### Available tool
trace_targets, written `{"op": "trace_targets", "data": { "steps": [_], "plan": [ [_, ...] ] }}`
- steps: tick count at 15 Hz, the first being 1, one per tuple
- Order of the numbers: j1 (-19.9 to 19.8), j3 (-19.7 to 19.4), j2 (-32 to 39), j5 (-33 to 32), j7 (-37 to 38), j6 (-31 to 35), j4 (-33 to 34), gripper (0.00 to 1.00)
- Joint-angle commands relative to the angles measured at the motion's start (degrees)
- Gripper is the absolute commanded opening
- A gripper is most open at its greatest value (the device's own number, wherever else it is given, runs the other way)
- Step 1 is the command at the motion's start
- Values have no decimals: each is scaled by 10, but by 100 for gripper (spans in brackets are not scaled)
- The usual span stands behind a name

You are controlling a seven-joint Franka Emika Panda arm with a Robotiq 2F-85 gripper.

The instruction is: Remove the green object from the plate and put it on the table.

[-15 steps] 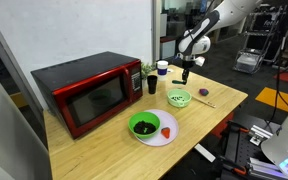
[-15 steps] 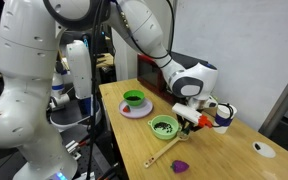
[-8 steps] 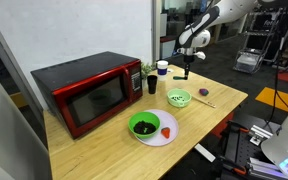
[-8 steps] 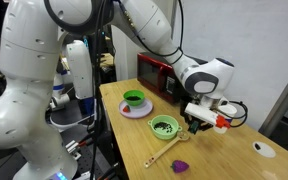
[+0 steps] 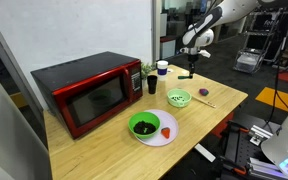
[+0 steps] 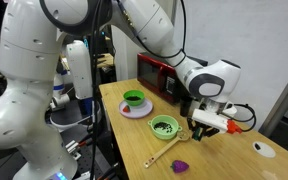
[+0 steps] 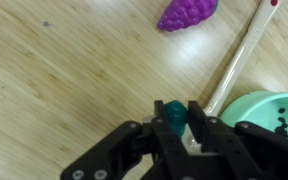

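Observation:
The gripper brings the small dark green object down next, beside the purple grape bunch, where the table's wood lies open.
My gripper (image 7: 176, 112) is shut on the small dark green object (image 7: 173, 110), which sits between the two black fingers above the light wood table (image 7: 64, 70). In both exterior views the gripper (image 5: 190, 68) (image 6: 198, 127) hangs above the table's far part, away from the white plate (image 5: 164, 141) (image 6: 144, 113). The plate holds a bright green bowl (image 5: 144, 125) and a small red item (image 5: 167, 132). The green object can be seen between the fingers in both exterior views.
A second green bowl (image 5: 179, 98) (image 7: 276, 115), a purple grape bunch (image 7: 187, 12) (image 6: 182, 165) and a pale stick (image 7: 234, 62) lie below the gripper. A red microwave (image 5: 89, 92) and cups (image 5: 151, 84) stand behind. Table edges are close by.
The gripper has moved sideways away from the microwave and past the second green bowl, still shut on the green object.

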Motion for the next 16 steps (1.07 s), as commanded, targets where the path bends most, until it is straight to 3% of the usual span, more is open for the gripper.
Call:
{"op": "trace_targets", "data": {
  "steps": [1, 11, 16],
  "plan": [
    [8, -8, -6, -39, -18, 43, -36, 7],
    [8, -7, -10, -71, 1, 203, -145, 7],
    [4, -17, -10, -75, 8, 238, -171, 7]
  ]
}}
